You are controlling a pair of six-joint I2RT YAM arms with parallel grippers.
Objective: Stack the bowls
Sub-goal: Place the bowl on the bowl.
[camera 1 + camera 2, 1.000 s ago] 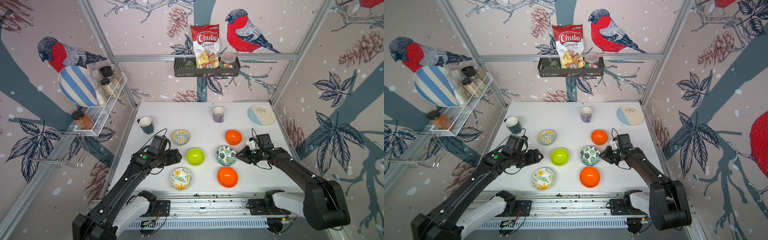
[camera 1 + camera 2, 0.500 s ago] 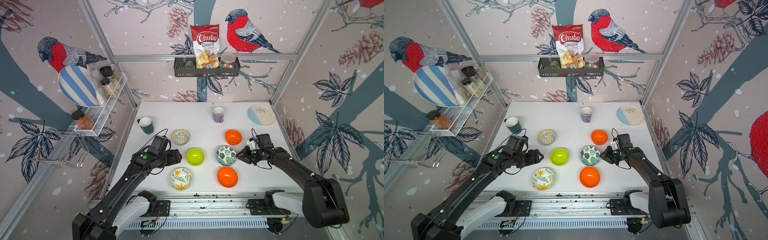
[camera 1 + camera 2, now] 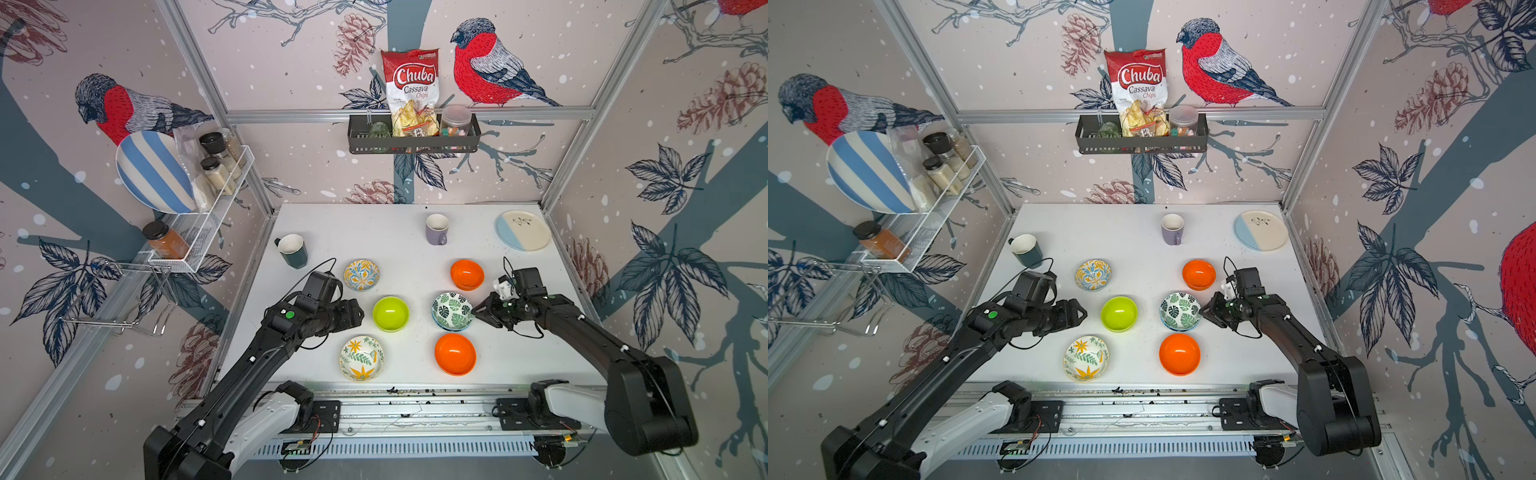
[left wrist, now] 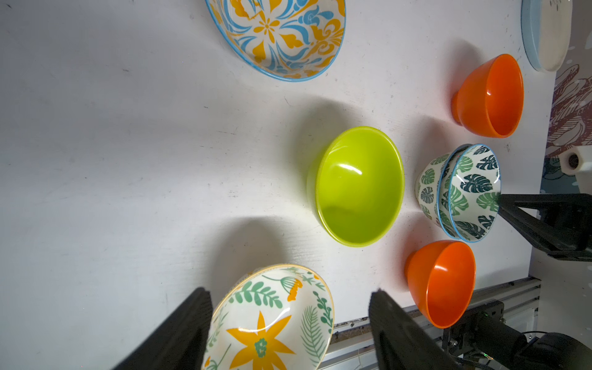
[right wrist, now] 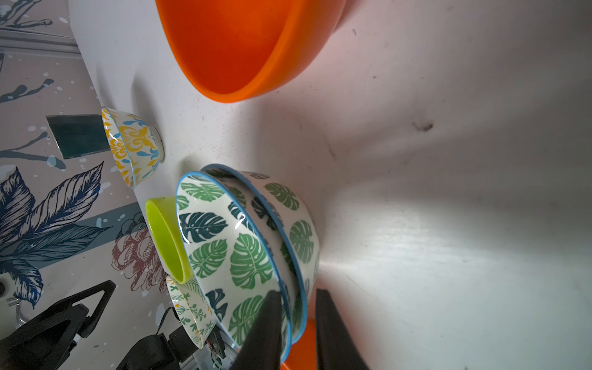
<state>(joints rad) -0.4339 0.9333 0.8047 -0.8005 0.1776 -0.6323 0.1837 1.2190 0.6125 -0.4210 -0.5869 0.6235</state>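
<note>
The yellow-green floral bowl (image 4: pixel 272 320) lies below and back from the left gripper, so the left gripper should move back and down onto the side of the floral bowl's rim farthest from the orange bowls.
Two white bowls with green leaves (image 3: pixel 452 309) sit nested at centre right. My right gripper (image 5: pixel 298 292) is shut across their rims from the right, one finger inside the upper bowl and one outside the lower. A lime green bowl (image 3: pixel 390 313) stands at the centre, with my left gripper (image 3: pixel 360 315) open just left of it and holding nothing. One orange bowl (image 3: pixel 467 274) is behind the leaf pair and another (image 3: pixel 455 353) in front. A yellow-blue floral bowl (image 3: pixel 361 274) lies behind the left gripper, and a yellow-green floral bowl (image 4: pixel 272 320) in front of it.
A dark green mug (image 3: pixel 293 249) stands at the back left, a purple mug (image 3: pixel 436 228) at the back centre, and a cream-and-blue plate (image 3: pixel 523 230) in the back right corner. Wire shelves hang on the left and back walls. The metal rail (image 3: pixel 415 409) runs along the front edge.
</note>
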